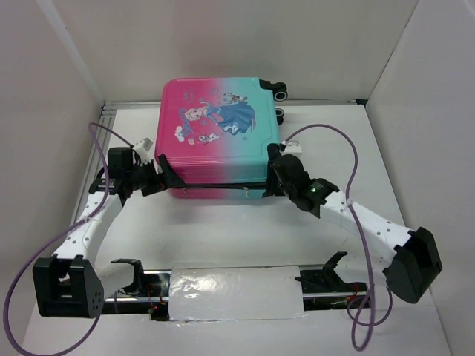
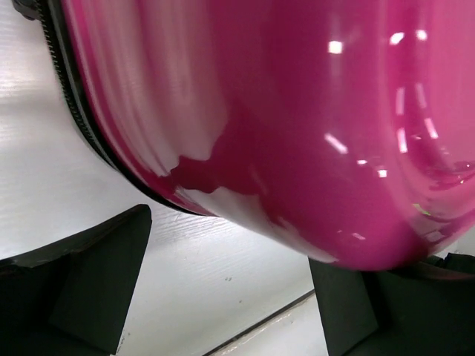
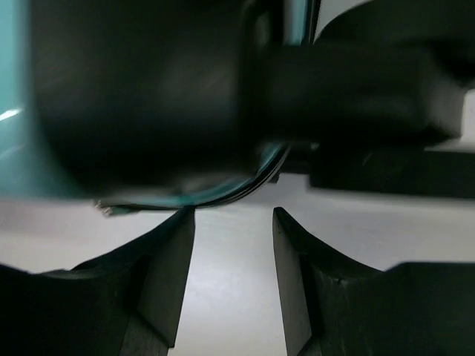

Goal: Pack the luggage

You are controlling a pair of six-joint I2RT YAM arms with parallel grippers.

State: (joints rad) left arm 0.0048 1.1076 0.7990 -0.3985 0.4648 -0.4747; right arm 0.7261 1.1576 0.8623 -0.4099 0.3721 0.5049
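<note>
I should point my left gripper down, and shift and turn it outward onto the luggage's near side's black seam (image 1: 185,185) (image 2: 70,100), which is to its right in the top view.
The luggage (image 1: 215,141) lies flat and closed at the back middle of the table, its shell fading from pink to teal with cartoon figures on top. My left gripper (image 1: 167,174) is at its near left corner. In the left wrist view the glossy pink shell (image 2: 297,111) fills the upper frame, and the left gripper (image 2: 230,297) is open wide just below it, with only table between its fingers. My right gripper (image 1: 271,182) is at the near right corner. The right gripper (image 3: 234,282) stands open with nothing between its fingers, close under a dark fitting (image 3: 148,96) beside the teal shell (image 3: 11,111).
Black wheels (image 1: 280,95) stick out at the suitcase's far right end. White walls close in the white table (image 1: 223,237) on three sides. A silvery taped strip (image 1: 234,293) runs along the near edge between the arm bases. Purple cables (image 1: 96,133) loop beside each arm.
</note>
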